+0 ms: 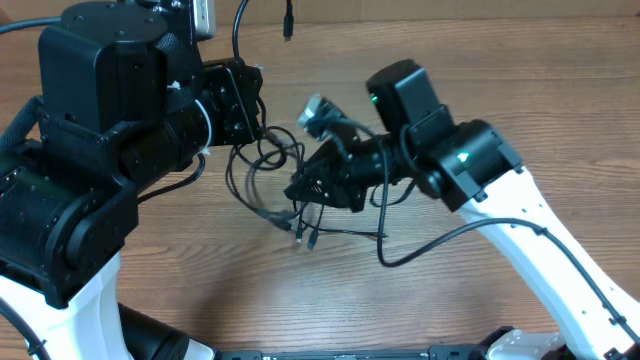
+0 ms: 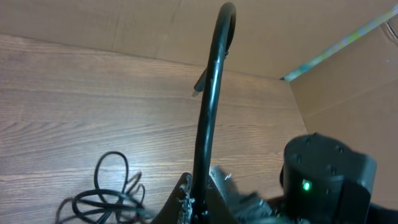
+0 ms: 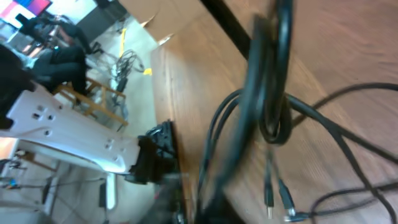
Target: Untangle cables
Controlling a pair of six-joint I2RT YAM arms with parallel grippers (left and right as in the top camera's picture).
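I need to draw the piece of cable away from the tangle to my left gripper's left in the overhead view, where the table is bare, and back to release it.
The cables (image 1: 268,172) are a loose tangle of thin black cords on the wooden table between my two grippers. My left gripper (image 1: 250,112) is shut on one strand. That strand rises from the jaws (image 2: 200,200) as a long arc (image 2: 211,93), and its plug end (image 1: 288,28) hangs near the table's far edge. More loops lie to the lower left in the left wrist view (image 2: 106,194). My right gripper (image 1: 312,186) is in the tangle's right side. In the blurred right wrist view a bundle of strands (image 3: 268,93) runs into its jaws (image 3: 214,211). Small plug ends (image 3: 278,200) hang beside it.
A short strand (image 1: 430,245) trails from the tangle to the right, in front of the right gripper. Plug ends (image 1: 303,236) lie on the table below the tangle. Cardboard walls (image 2: 348,81) stand at the table's far edge. The table's side edge drops to the floor (image 3: 158,93).
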